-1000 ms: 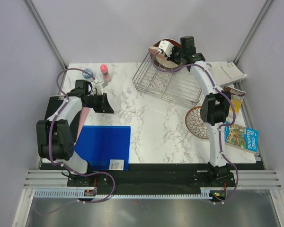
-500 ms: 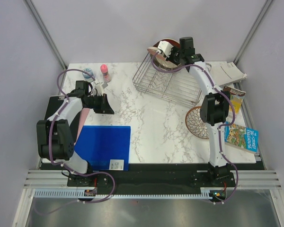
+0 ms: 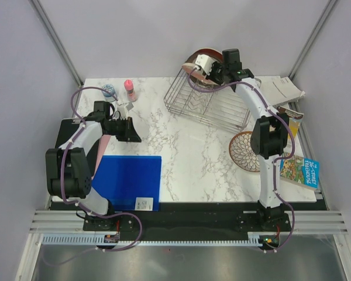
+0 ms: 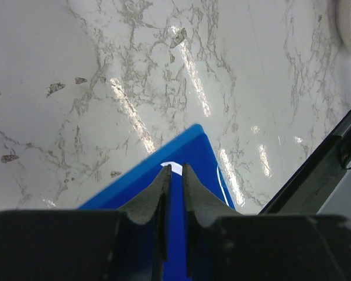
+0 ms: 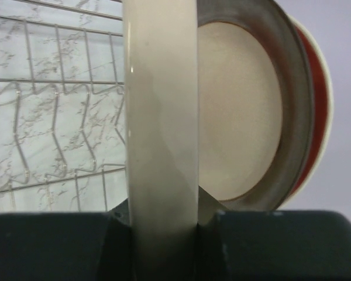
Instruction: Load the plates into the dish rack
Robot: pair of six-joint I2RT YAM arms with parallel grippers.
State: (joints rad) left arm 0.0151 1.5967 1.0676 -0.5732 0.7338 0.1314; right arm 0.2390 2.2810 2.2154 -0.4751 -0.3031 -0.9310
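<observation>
My right gripper needs to go down next toward the rack wires beside the brown-rimmed plate, set the cream-pink plate (image 5: pixel 161 117) on edge there and let it go, because the wires are empty.
The silver wire dish rack (image 3: pixel 222 108) stands at the back of the table. My right gripper (image 3: pixel 202 67) is over its far left corner, shut on the cream-pink plate (image 5: pixel 161 117), which it holds on edge above the rack wires (image 5: pixel 58 117). Just behind it stand the cream plate with the dark brown rim (image 5: pixel 240 111) and the red-orange plate (image 5: pixel 317 99). The white plate with the brown petal pattern (image 3: pixel 243 151) lies flat on the table at the right. My left gripper (image 3: pixel 134 133) is shut and empty, above the bare table just behind the blue mat (image 4: pixel 193 146).
A blue mat (image 3: pixel 128 181) lies at the front left, with a pink strip (image 3: pixel 103 146) beside it. A pink bottle (image 3: pixel 130 89) and a small bluish object (image 3: pixel 109 90) stand at the back left. Papers (image 3: pixel 284 89) and books (image 3: pixel 298 170) lie along the right edge.
My right arm has shifted slightly toward the front with the cream-pink plate over the rack's far corner. The left arm has barely moved.
</observation>
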